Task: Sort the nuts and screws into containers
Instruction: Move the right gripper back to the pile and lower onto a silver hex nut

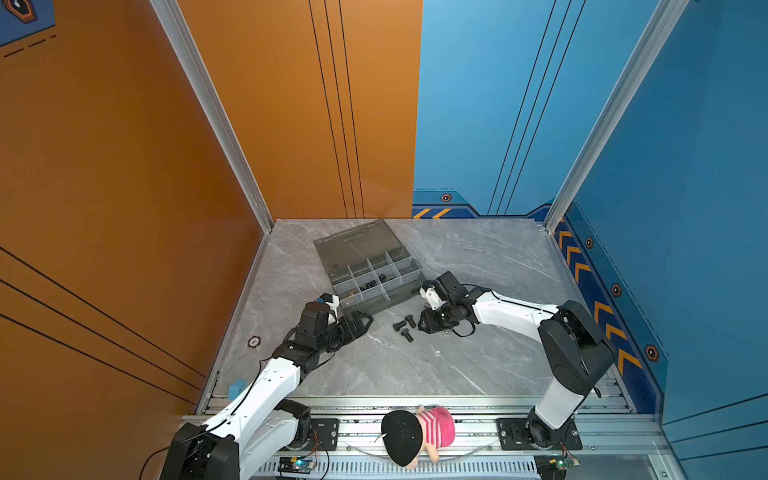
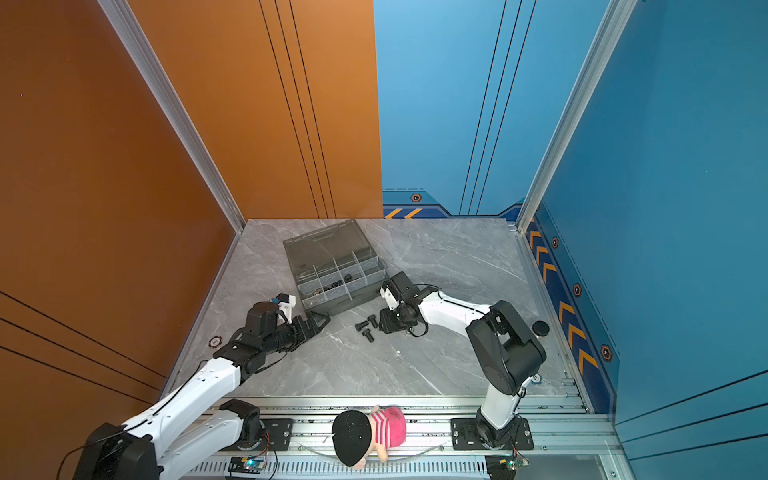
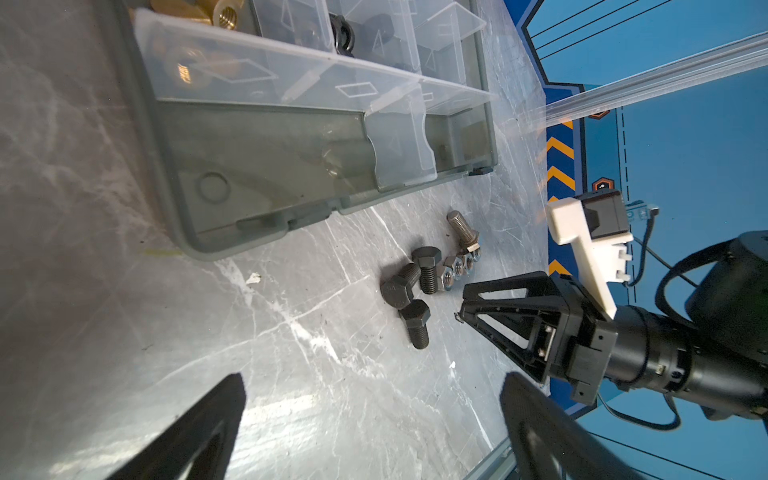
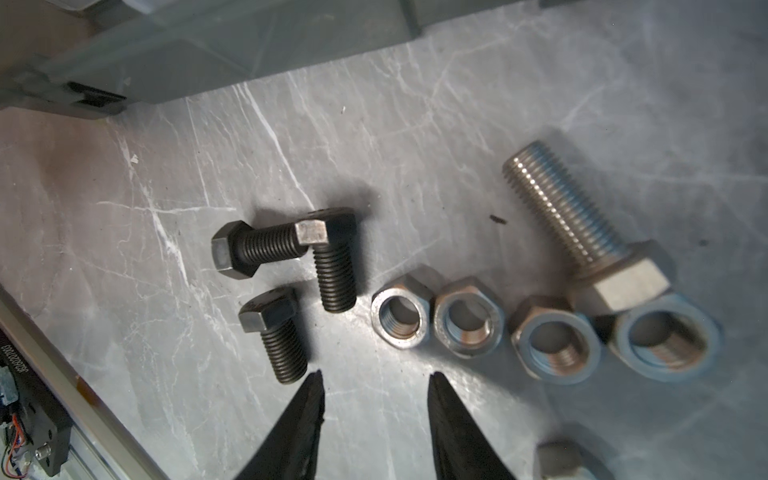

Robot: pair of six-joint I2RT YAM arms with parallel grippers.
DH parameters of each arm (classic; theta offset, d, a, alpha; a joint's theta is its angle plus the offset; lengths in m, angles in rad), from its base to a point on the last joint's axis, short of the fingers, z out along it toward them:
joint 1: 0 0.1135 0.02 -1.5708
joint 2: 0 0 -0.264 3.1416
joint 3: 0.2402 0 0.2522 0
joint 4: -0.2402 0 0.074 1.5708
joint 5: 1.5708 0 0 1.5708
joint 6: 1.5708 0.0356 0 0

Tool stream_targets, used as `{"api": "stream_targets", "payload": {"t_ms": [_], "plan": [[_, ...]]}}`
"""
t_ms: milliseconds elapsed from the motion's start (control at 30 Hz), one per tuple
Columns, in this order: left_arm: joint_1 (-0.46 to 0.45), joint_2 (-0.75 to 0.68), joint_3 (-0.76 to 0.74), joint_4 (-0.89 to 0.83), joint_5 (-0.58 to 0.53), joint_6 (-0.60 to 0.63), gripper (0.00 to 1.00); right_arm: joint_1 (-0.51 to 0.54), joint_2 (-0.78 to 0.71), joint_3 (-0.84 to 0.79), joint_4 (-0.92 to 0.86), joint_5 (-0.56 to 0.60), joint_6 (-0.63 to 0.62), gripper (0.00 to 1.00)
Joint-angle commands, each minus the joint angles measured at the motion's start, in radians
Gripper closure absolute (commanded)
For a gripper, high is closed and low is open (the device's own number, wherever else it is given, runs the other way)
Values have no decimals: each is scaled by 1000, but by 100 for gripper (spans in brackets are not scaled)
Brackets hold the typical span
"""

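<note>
The silver nut nearest the black screws sits below and slightly outward. Next, my right gripper lowers its open fingers outward around the nut and closes on its sides.
Three black screws [image 4: 276, 336] [image 1: 404, 328] lie loose on the marble table, in front of the grey organiser case [image 1: 374, 307]. Beside them a row of several silver nuts [image 4: 469, 328] ends at a longer silver screw [image 4: 582, 224]. My right gripper [image 4: 376, 374] [image 1: 423, 323] hangs open just short of this group, nothing between its fingers. My left gripper [image 3: 374, 382] [image 1: 365, 322] stands wide open and empty on the other side of the screws, near the case's front corner. Of the containers, one cell holds brass nuts [image 3: 195, 12] and a neighbouring cell holds black nuts [image 3: 343, 35].
The case's lid [image 1: 353, 245] lies open flat toward the back wall. A black-lidded jar [image 2: 541, 328] stands near the right edge behind the right arm. A plush toy [image 1: 415, 432] with a black cap rests on the front rail. Orange and blue walls close in the table.
</note>
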Motion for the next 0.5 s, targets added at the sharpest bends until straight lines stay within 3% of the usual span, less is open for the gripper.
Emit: {"api": "stream_targets", "payload": {"t_ms": [0, 467], "plan": [[-4, -1, 21, 3, 17, 6, 2, -1, 16, -19, 27, 3, 15, 56], [-5, -9, 19, -1, 16, 7, 2, -21, 74, -14, 67, 7, 28, 56]]}}
